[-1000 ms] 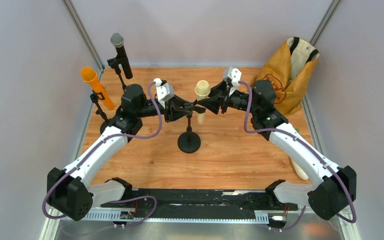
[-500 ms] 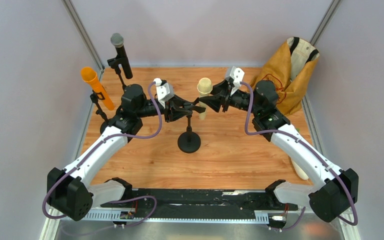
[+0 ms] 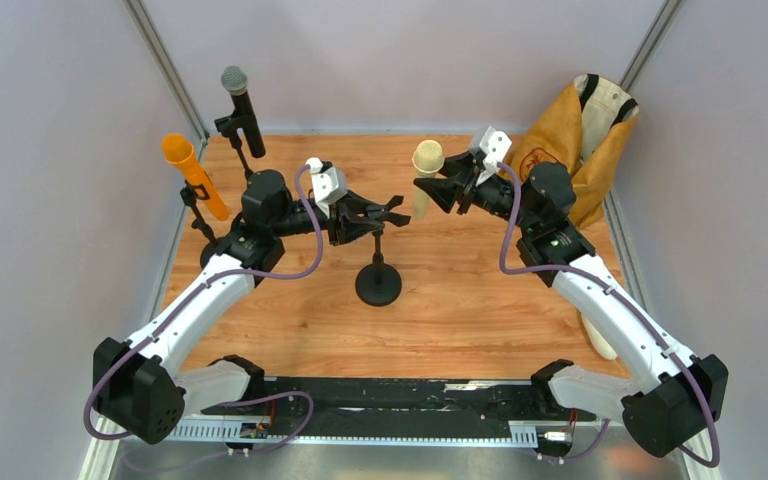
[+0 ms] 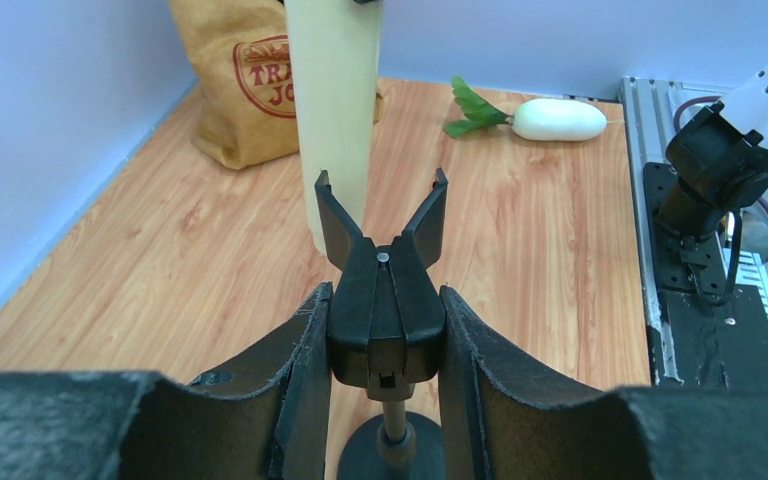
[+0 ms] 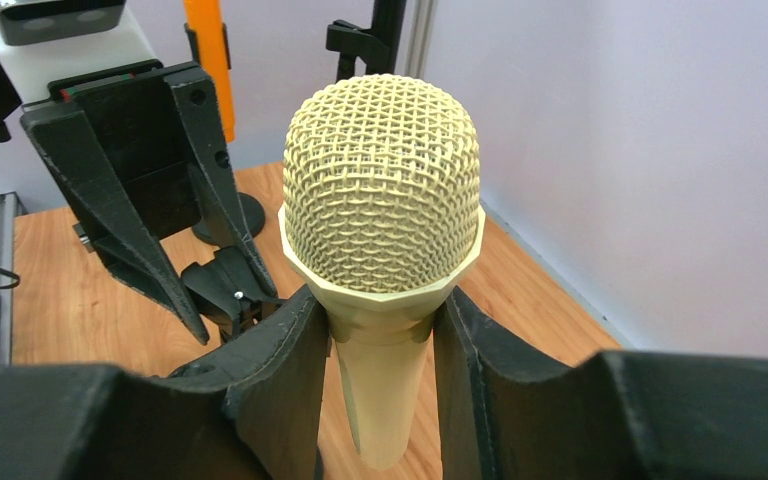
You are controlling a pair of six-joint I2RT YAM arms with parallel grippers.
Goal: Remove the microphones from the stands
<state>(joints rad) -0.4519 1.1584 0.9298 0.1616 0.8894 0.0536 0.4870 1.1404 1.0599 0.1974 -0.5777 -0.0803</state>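
My right gripper should next swing to the right in the top view, tilt, and lower the microphone onto the bare tabletop below it, by the paper bag.
The cream microphone point(image 3: 425, 170) is free of its stand, held upright in the air just right of the clip. My right gripper point(image 3: 440, 192) is shut on the microphone's neck below the mesh head point(image 5: 382, 195). The black stand point(image 3: 378, 282) stands mid-table, its forked clip point(image 4: 384, 262) empty. My left gripper point(image 3: 378, 214) is shut on the clip from the left; its fingers point(image 4: 295, 370) press both sides of the clip body. The microphone's body point(image 4: 335, 110) hangs just behind the clip's left prong in the left wrist view.
An orange microphone point(image 3: 190, 172) and a black one with a grey head point(image 3: 240, 105) sit on stands at the back left. A brown paper bag point(image 3: 570, 150) stands at the back right. A white radish point(image 4: 558, 118) lies near the right edge.
My right gripper has lifted the cream microphone out of the clip and carried it up and to the right. The left gripper has stayed on the clip.
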